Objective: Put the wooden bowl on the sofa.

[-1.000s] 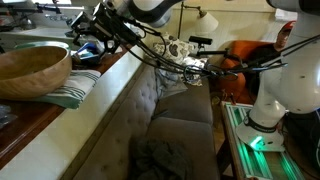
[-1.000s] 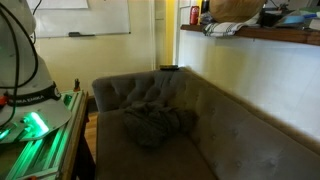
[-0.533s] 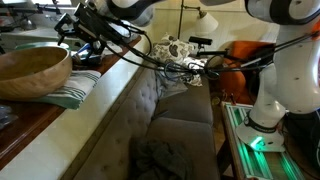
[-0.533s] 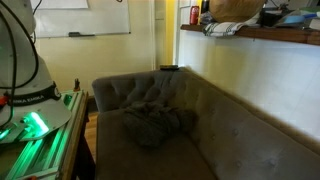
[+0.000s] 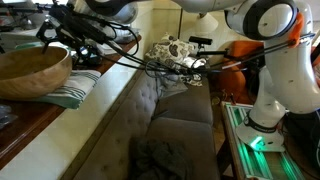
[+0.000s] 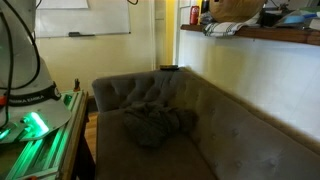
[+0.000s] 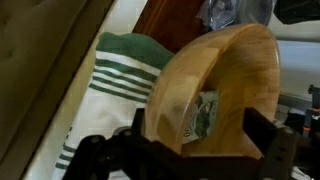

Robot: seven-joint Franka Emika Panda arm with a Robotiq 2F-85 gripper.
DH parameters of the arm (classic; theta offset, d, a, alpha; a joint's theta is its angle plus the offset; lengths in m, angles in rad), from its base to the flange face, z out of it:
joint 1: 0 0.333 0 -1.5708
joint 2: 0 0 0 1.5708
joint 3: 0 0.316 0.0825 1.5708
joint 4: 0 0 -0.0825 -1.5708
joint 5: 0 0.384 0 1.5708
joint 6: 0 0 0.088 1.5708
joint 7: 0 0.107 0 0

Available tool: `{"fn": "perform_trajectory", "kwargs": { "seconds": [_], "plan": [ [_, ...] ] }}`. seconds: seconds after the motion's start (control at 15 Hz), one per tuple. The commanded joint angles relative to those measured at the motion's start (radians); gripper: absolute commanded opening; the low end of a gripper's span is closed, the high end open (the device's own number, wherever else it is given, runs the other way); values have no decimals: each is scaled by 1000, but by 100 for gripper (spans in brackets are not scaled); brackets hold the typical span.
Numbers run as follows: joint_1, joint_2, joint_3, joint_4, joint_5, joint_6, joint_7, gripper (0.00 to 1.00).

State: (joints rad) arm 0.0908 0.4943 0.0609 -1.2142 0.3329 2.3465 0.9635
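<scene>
I will lower my gripper next and move it gently toward the sofa side until its open fingers are on both sides of the wooden bowl's rim (image 5: 60,54) (image 7: 187,90). Then I will close them, because that rim stands up between them.
The wooden bowl (image 5: 32,68) sits upright on a green-striped towel on the high counter ledge behind the sofa (image 5: 175,125). It also shows in an exterior view (image 6: 232,9). In the wrist view the wooden bowl (image 7: 225,85) fills the centre, with a pale packet inside. My gripper (image 7: 198,140) is open, with one dark finger on each side of the bowl's near rim. In an exterior view my gripper (image 5: 58,38) hangs just above the bowl's far edge. The sofa (image 6: 170,110) lies below the ledge.
The striped towel (image 7: 115,70) lies under the bowl on the ledge. A dark crumpled blanket (image 6: 155,125) lies on the sofa seat. An orange armchair (image 5: 240,58) stands beyond the sofa's end. The robot base (image 5: 265,125) glows green beside the sofa. Cables hang from the arm over the sofa back.
The arm has swung along the ledge toward the bowl, and my gripper now sits over the bowl's edge. The bowl and the towel have not moved.
</scene>
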Motion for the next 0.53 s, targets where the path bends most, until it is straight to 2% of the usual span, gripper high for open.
{"fn": "perform_trajectory", "kwargs": {
  "seconds": [0.0, 0.27, 0.47],
  "plan": [
    [0, 7, 0, 13, 0, -4, 4, 100],
    [29, 23, -59, 24, -80, -33, 85, 100],
    [30, 54, -70, 61, -108, -22, 99, 100]
  ]
}}
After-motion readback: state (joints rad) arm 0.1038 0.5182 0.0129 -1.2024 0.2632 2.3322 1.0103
